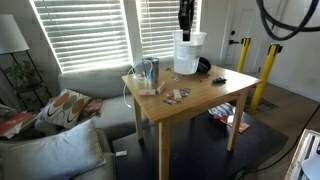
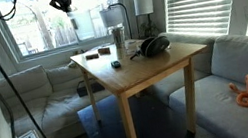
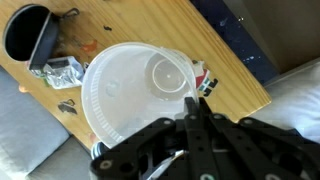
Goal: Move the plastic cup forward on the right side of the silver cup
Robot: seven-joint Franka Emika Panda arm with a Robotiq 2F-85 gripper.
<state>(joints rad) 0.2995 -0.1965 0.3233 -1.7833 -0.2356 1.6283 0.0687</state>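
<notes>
My gripper moves toward the black pot next, goes down, then releases the plastic cup's rim, as the open tabletop between the pot and the silver cup (image 1: 150, 70) lies below.
The plastic cup (image 1: 187, 55) is large and translucent white. It hangs from my gripper (image 1: 185, 30) over the back of the wooden table (image 1: 200, 100). In the wrist view I look down into the plastic cup (image 3: 125, 95), and my gripper (image 3: 190, 100) is shut on its rim at the near right side. The silver cup (image 1: 150, 70) stands on the table to one side of it. The black pot shows in the wrist view (image 3: 28, 35) at the top left, and the silver cup shows in an exterior view (image 2: 117, 42). In that view my gripper (image 2: 60, 1) is high above the table's corner.
The black pot (image 1: 203, 65) (image 2: 151, 46) lies close to the plastic cup. Crumpled foil wrappers (image 3: 62, 72) lie by the black pot. A small dark object (image 1: 220, 79) lies near the table edge. A grey sofa (image 1: 90, 85) and a yellow post (image 1: 268, 65) flank the table.
</notes>
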